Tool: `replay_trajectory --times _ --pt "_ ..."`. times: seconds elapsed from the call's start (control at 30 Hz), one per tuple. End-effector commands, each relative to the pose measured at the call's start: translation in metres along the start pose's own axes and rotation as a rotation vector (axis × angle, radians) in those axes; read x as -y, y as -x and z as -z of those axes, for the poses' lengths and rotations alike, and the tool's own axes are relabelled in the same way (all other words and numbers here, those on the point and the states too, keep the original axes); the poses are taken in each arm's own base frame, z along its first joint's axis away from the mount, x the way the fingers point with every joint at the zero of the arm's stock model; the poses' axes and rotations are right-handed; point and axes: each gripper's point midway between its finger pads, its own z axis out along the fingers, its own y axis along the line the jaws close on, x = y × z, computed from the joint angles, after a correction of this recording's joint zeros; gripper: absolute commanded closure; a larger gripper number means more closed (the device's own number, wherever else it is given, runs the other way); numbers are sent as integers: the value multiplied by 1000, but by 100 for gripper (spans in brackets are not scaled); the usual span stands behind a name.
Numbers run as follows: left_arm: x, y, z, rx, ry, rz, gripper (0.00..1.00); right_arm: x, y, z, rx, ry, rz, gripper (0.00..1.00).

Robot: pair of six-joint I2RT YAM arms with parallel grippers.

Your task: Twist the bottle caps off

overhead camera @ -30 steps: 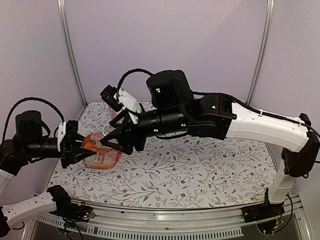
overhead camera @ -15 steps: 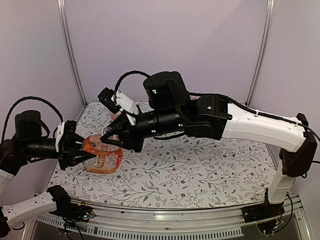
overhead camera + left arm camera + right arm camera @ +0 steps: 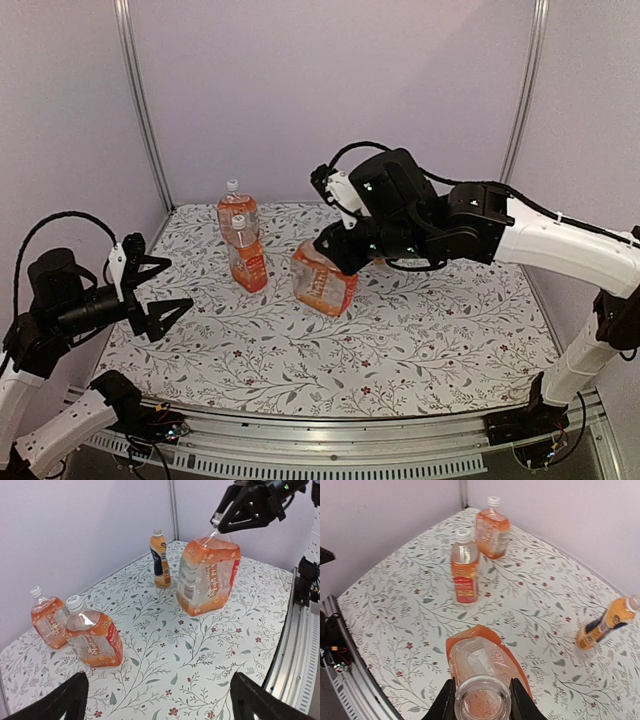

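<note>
The bottle is capped; my right gripper will next swing outward and down and release it on bare cloth to the gripper's right in the top view.
My right gripper (image 3: 335,250) is shut on the capped neck (image 3: 482,700) of a red-labelled orange-drink bottle (image 3: 323,283). That bottle carries a cap and hangs tilted near the table's middle. Its base does not touch the cloth. Two more red-labelled bottles (image 3: 245,262) stand at the back left, both with white bottle caps (image 3: 238,221) on. A dark-labelled bottle (image 3: 160,562) with a white cap (image 3: 158,532) stands near the back wall. My left gripper (image 3: 170,285) is open at the left, holding nothing.
The floral cloth (image 3: 420,350) covers the table, with a metal rail (image 3: 330,455) along the near edge. Walls close in the back and sides.
My left gripper let go of the bottle, opened wide and drew back left. My right gripper shut on the bottle's neck and carried it right, toward the table's middle.
</note>
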Motion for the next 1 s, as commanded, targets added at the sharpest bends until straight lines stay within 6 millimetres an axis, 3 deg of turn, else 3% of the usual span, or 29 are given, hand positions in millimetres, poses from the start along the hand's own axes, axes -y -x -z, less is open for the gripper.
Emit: replay_trajectory --times 0.0,0.13,0.23,0.33,0.43,0.53,0.7,0.8,0.97 --pt "-48 -20 1 61 261 239 1 137 -26 55 13 -513 -190 100" --pt "-79 -44 9 84 435 377 1 218 -49 82 25 -700 -338 100" --pt "-94 -50 17 97 525 379 0 262 -52 87 49 -792 -400 100" --pt "-107 -60 25 79 611 377 0 295 -52 77 55 -857 -403 100" --pt "-116 -68 33 67 678 380 0 321 -59 51 41 -861 -441 100" --pt "-119 -68 36 78 692 380 0 340 -71 22 16 -861 -506 100" --pt "-117 -67 34 91 674 374 0 352 -85 -16 -4 -885 -555 100" --pt "-116 -67 32 92 666 374 0 355 -94 -33 11 -887 -604 100" --pt "-115 -67 31 95 656 372 0 362 -102 -42 25 -925 -632 100"
